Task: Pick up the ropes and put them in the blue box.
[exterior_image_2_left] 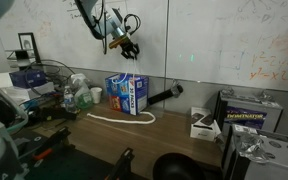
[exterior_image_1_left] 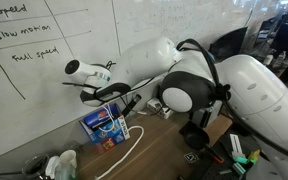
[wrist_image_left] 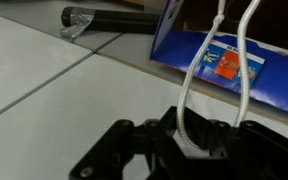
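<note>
The held loop of the white rope still hangs high above the open top of the blue box [wrist_image_left: 274, 24], so my gripper needs to move down toward it next and let the rope go.
The blue box [exterior_image_2_left: 126, 94] stands open on the table by the whiteboard; it also shows in the other exterior view [exterior_image_1_left: 106, 125] and in the wrist view [wrist_image_left: 219, 65]. My gripper [exterior_image_2_left: 124, 43] hangs well above the box. In the wrist view the gripper [wrist_image_left: 209, 140] is shut on a loop of white rope [wrist_image_left: 187, 95]. Two strands of it run from the jaws to the box. Part of the rope lies on the table in front of the box [exterior_image_2_left: 119, 118] and trails away from it [exterior_image_1_left: 129, 148].
A black cylinder [exterior_image_2_left: 165, 96] lies beside the box against the wall, also seen in the wrist view [wrist_image_left: 104, 18]. Bottles [exterior_image_2_left: 79, 96] stand on the box's other side. A white device [exterior_image_2_left: 204, 125] and cartons [exterior_image_2_left: 244, 110] sit further along.
</note>
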You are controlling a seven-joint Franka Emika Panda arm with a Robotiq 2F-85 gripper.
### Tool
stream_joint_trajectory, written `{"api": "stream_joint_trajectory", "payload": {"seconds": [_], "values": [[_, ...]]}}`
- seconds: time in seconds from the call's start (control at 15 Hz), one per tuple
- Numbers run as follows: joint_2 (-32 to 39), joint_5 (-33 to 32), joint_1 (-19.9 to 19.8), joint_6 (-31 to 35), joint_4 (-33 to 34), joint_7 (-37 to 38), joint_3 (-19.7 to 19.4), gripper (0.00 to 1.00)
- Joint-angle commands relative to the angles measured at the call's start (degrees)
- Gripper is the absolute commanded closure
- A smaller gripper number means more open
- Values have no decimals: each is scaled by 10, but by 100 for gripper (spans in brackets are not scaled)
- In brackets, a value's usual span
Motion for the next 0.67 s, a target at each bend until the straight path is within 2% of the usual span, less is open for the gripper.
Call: {"api": "stream_joint_trajectory", "payload": {"seconds": [0.0, 0.13, 0.33, 0.6], "values": [[43, 83, -29, -64, 100, -98, 23, 95], [57, 129, -42, -101, 137, -142, 29, 95], [80, 174, -55, -144, 174, -169, 31, 95], [119, 217, -71, -147, 191, -187, 42, 95]]}}
